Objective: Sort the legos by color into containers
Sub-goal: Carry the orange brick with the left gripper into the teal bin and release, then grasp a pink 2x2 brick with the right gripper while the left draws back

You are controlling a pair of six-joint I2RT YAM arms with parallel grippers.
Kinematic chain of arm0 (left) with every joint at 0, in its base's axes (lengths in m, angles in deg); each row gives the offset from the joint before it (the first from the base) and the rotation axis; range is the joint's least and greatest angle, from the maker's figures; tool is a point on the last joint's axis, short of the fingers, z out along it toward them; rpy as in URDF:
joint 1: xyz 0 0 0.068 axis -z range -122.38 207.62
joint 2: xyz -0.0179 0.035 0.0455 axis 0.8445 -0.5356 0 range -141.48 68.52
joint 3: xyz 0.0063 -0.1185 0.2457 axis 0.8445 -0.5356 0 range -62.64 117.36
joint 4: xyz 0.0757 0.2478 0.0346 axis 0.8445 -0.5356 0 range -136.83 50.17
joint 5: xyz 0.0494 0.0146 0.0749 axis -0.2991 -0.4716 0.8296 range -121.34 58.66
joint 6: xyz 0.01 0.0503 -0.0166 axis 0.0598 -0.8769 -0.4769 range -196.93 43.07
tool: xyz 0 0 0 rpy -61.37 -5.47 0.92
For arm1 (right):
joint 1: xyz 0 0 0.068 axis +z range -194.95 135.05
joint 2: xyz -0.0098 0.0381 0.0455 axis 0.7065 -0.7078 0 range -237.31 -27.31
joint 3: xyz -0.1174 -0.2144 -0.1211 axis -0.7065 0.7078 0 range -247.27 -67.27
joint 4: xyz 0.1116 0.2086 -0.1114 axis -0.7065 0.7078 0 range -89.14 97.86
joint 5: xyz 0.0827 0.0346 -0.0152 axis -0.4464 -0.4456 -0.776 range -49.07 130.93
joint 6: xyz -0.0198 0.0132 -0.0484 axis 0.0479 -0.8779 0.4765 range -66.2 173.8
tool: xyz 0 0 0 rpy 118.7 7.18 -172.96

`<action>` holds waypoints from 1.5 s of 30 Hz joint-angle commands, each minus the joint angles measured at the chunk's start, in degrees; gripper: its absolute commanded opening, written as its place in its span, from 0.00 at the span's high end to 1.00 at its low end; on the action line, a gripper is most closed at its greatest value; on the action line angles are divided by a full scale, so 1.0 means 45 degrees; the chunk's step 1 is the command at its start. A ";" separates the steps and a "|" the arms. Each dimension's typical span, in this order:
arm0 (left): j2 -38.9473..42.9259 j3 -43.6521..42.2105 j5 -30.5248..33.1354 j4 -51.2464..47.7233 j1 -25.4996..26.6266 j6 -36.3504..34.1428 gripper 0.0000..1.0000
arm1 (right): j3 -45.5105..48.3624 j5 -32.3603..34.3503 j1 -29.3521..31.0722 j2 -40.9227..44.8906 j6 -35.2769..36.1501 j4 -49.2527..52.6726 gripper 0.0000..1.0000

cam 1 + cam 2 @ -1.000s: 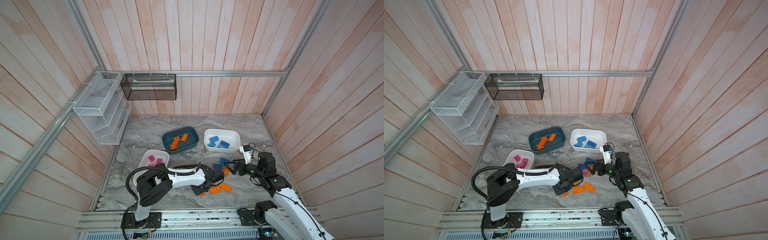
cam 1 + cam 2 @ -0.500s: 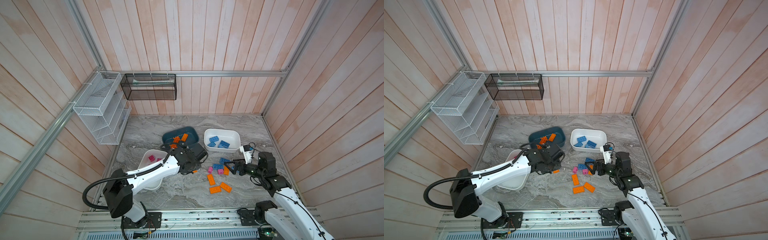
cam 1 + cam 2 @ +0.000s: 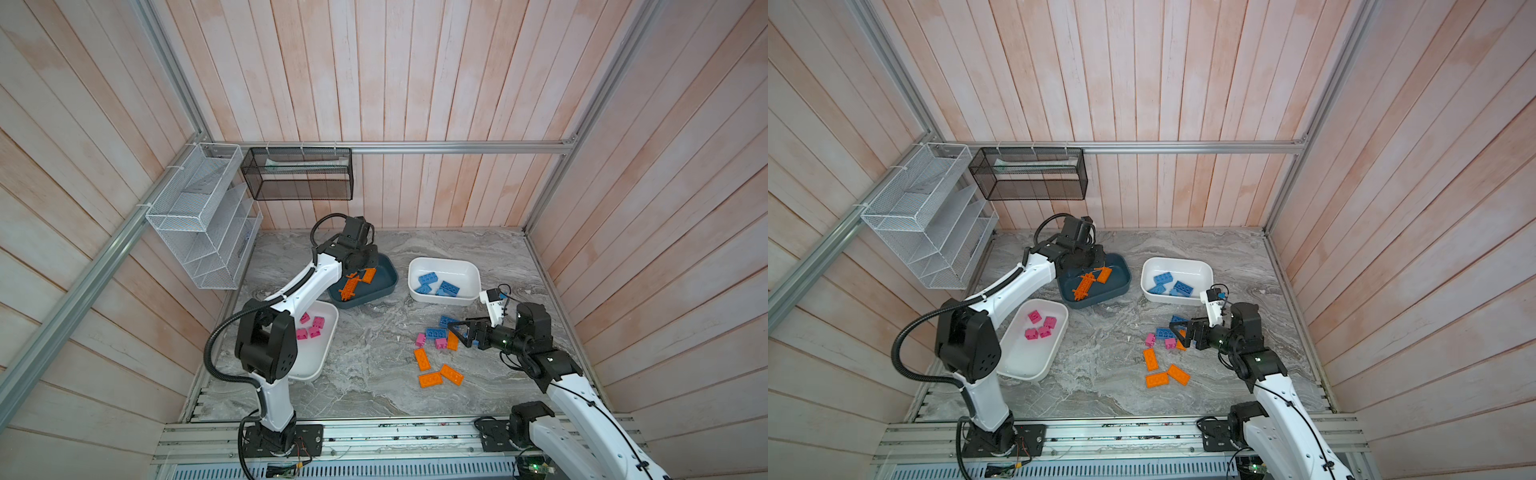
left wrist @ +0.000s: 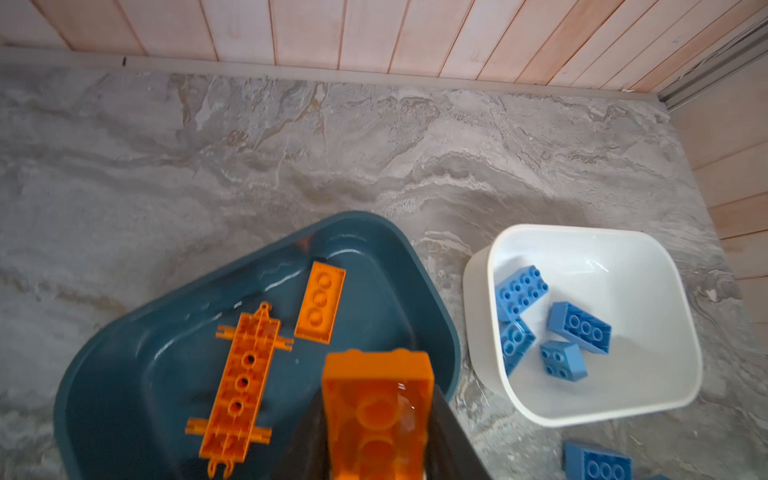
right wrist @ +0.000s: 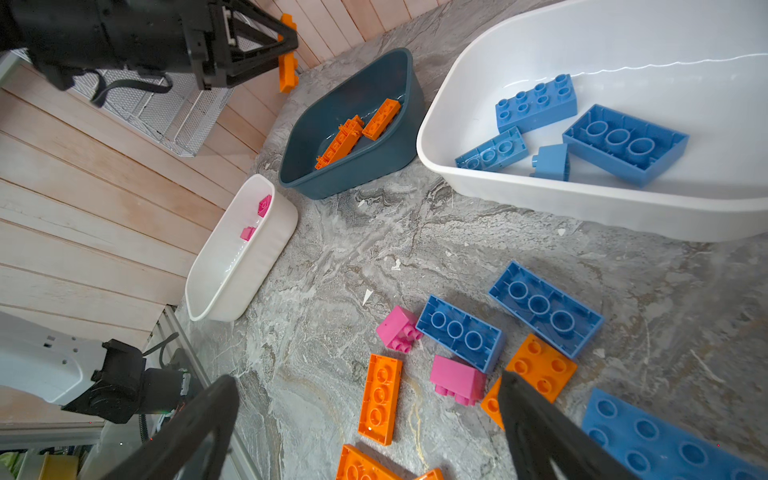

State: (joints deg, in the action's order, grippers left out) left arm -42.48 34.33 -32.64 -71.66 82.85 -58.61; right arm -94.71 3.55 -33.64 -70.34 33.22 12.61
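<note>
The dark teal container (image 3: 388,286) is below, so my left gripper should lower to its bare bottom beside the orange brick to release the orange lego.
My left gripper (image 3: 371,255) is shut on an orange lego (image 4: 376,415) and hovers over the dark teal container (image 3: 388,286). In that container lie a long spiky orange piece (image 4: 241,386) and an orange brick (image 4: 320,301). The white container (image 3: 471,268) to its right holds several blue legos (image 5: 536,102). Another white container (image 3: 322,357) at the left holds pink legos (image 3: 309,328). My right gripper (image 3: 455,332) stands open just above a loose pile of blue (image 5: 459,330), pink (image 5: 455,376) and orange legos (image 5: 380,399) with nothing between its fingers.
A white wire-mesh rack (image 3: 199,220) hangs on the left wall and a black wire-mesh basket (image 3: 297,174) on the back wall. Wooden walls close in the marble table (image 3: 365,353) on three sides. A metal rail (image 3: 374,432) runs along the front.
My left arm has swung from the loose pile at the front back to the teal container, carrying the orange lego. The right arm has not moved.
</note>
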 commanded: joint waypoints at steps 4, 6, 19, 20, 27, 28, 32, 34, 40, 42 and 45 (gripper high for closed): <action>-0.2236 0.1324 -0.1137 0.0133 -0.0124 -0.1377 0.75 | -0.0408 0.0027 -0.0077 0.0041 0.0094 0.0007 0.02; -0.2654 0.1243 -0.1195 0.0381 -0.0119 -0.1392 0.75 | -0.0353 0.0082 -0.0082 0.0069 0.0110 0.0030 0.02; -0.3468 0.1479 -0.2230 0.0341 -0.0176 -0.1373 0.44 | -0.0340 0.0066 -0.0082 0.0107 0.0101 0.0153 0.02; -0.3210 0.1431 -0.2221 0.0224 -0.0185 -0.1430 0.38 | -0.0345 0.0068 -0.0062 0.0108 0.0082 0.0176 0.02; -0.0615 0.0267 -0.2666 -0.0083 -0.0178 -0.1608 0.13 | -0.0511 0.0132 0.0242 0.0030 -0.0361 0.0153 0.03; -0.0108 -0.0076 -0.2822 -0.0123 -0.0178 -0.1639 0.11 | -0.0568 0.0285 0.0404 0.0064 -0.0467 0.0190 0.03; 0.2138 -0.2082 -0.3701 -0.0088 -0.0273 -0.1721 0.00 | -0.0831 0.1472 0.1534 0.0220 -0.1053 0.0497 0.05; 0.3218 -0.3281 -0.4669 -0.0008 -0.0550 -0.1571 0.00 | -0.0876 0.2538 0.2235 0.0340 -0.1684 0.0569 0.06; 0.7284 -0.7271 -0.6773 0.1151 -0.1238 -0.1075 0.00 | -0.1377 0.7236 0.5534 -0.0273 -0.4381 0.1301 0.12; 0.8303 -0.8082 -0.7499 0.1219 -0.1457 -0.0995 0.00 | -0.1866 0.8559 0.6603 -0.1092 -0.5244 0.1852 0.14; 0.9341 -0.9006 -0.8565 0.1195 -0.1873 -0.0873 0.00 | -0.2616 0.9976 0.8025 -0.2577 -0.6431 0.2298 0.16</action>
State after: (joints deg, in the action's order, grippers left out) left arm -3.48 -3.72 -63.85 -68.36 75.70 -63.33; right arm -103.67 36.83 -1.14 -78.38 12.23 18.94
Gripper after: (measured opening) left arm 0.997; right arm 0.844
